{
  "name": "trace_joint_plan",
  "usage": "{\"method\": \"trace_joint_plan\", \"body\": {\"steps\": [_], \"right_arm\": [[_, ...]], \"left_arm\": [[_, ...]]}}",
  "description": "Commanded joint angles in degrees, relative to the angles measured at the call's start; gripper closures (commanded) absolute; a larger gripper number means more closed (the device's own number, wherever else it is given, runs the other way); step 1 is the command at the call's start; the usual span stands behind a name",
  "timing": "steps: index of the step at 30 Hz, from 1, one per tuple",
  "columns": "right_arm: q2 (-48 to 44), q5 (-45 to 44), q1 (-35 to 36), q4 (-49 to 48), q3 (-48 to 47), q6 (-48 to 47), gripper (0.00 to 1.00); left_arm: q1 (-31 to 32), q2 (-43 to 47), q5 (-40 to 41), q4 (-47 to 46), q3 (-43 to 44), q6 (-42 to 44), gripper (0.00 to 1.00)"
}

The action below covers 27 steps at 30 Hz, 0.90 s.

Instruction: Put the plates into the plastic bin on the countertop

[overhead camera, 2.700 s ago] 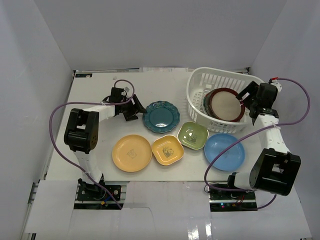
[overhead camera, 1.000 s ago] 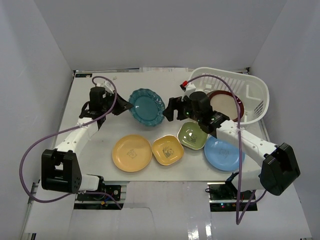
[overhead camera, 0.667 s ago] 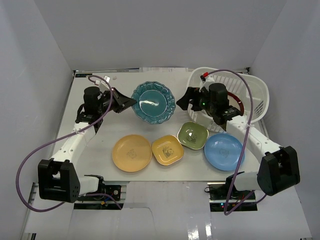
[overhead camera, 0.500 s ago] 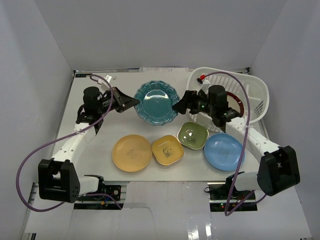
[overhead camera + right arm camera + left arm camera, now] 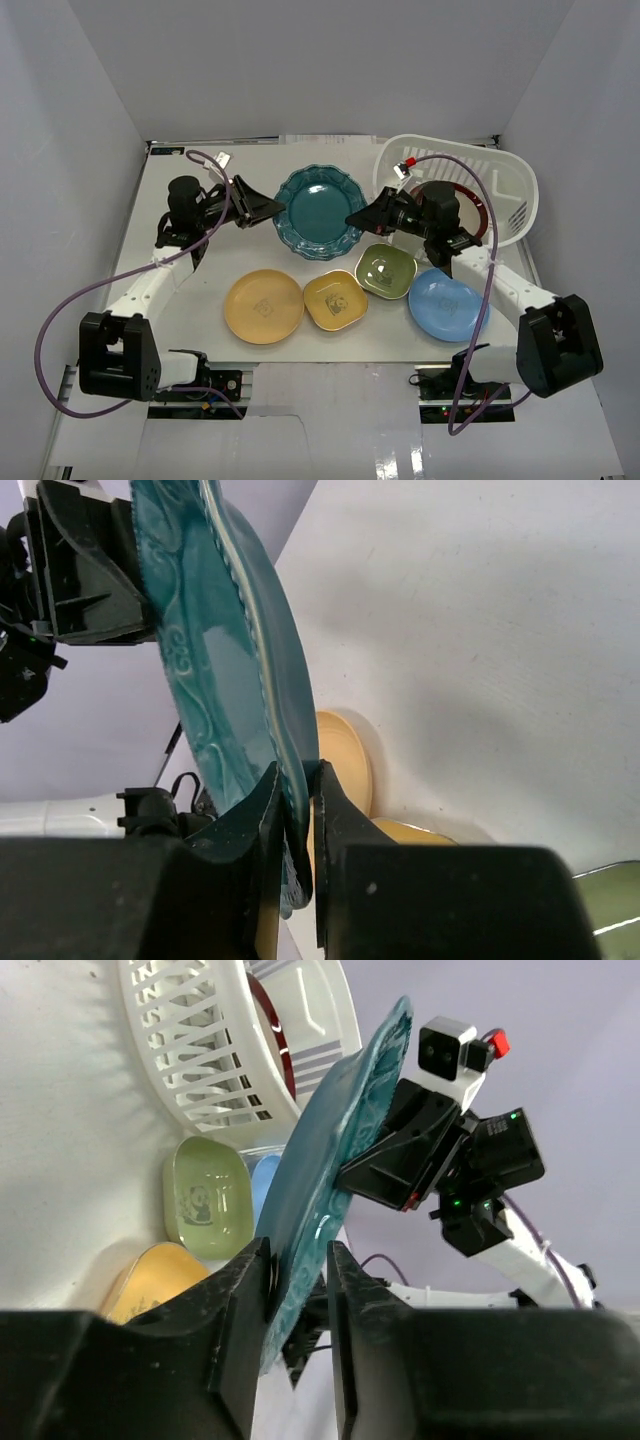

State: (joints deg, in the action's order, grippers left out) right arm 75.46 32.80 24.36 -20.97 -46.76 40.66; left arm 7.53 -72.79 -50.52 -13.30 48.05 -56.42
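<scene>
My left gripper is open, so my right gripper will carry the teal plate (image 5: 320, 212) to the right in the top view and let go of it over the bin's red-rimmed plate (image 5: 469, 210).
The scalloped teal plate (image 5: 320, 212) hangs tilted above the countertop (image 5: 190, 290), between my two grippers. My right gripper (image 5: 356, 219) is shut on its right rim; in the right wrist view the fingertips (image 5: 297, 800) pinch the teal plate (image 5: 210, 630). My left gripper (image 5: 273, 207) is open around the left rim, and in the left wrist view there is a gap between the teal plate (image 5: 340, 1160) and one finger (image 5: 345, 1290). The plastic bin (image 5: 450, 146) at the back right holds a red-rimmed plate (image 5: 474, 204).
On the countertop in front lie a round yellow plate (image 5: 264, 306), a square yellow dish (image 5: 335, 299), a green dish (image 5: 386, 270) and a light blue plate (image 5: 448, 303). Pale grey walls close in the sides and back. Purple cables loop beside both arms.
My right gripper has closed on the teal plate's right rim and my left gripper's jaws have parted. The plate has shifted slightly to the right, towards the bin.
</scene>
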Motion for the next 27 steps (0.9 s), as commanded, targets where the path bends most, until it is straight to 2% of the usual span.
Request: {"method": "trace_joint_plan", "body": {"steps": [1,2,5,8,9,11,12,14,15,18,19,25,27], "right_arm": [[-4.5,-3.9,-2.0,-4.2,0.6,0.7,0.92],[-5.5,-4.3,-3.0,-4.2,0.4,1.3,0.92],[-9.6,-4.6,-8.6,-4.0,-0.1,3.5,0.92],[-13.0,-3.5,-17.7,-3.2,-0.3,6.6,0.92],[-13.5,-3.2,-22.6,-2.8,-0.3,7.1,0.92],[-14.5,-4.6,-27.5,0.9,-0.4,6.7,0.92],[-14.6,-5.4,-31.0,2.8,-0.4,6.0,0.92],[-14.9,-9.3,-33.5,8.0,-0.2,3.8,0.92],[-15.1,-10.7,-35.1,9.5,0.0,1.7,0.92],[-16.1,-17.0,-36.7,12.0,2.5,-0.8,0.92],[-16.2,-18.7,-36.9,12.0,3.5,-1.3,0.92],[-10.7,-18.1,-38.9,12.1,3.1,-1.7,0.92],[-10.1,-18.8,-38.9,12.1,3.3,-2.0,0.92]], "left_arm": [[0.5,2.7,-4.0,-2.0,-0.5,-0.8,0.59],[0.5,3.1,-3.8,-1.1,-0.9,0.2,0.47],[0.5,5.6,-1.6,5.5,-1.5,6.0,0.29],[0.5,9.7,3.8,15.9,-1.4,14.4,0.2],[0.6,10.8,5.9,18.5,-1.4,16.7,0.19],[0.6,14.9,10.8,25.7,-1.7,21.8,0.17],[0.6,16.3,15.9,29.4,-2.0,23.2,0.16],[0.6,20.2,21.1,32.6,-3.0,25.3,0.15],[0.6,21.5,26.2,35.1,-3.6,25.5,0.13],[0.6,25.6,33.6,39.2,-5.8,23.9,0.13],[0.6,27.2,38.3,39.9,-6.5,23.4,0.12],[0.6,27.9,57.3,49.3,-8.6,17.3,0.1],[0.6,26.9,59.7,52.7,-8.7,15.9,0.1]]}}
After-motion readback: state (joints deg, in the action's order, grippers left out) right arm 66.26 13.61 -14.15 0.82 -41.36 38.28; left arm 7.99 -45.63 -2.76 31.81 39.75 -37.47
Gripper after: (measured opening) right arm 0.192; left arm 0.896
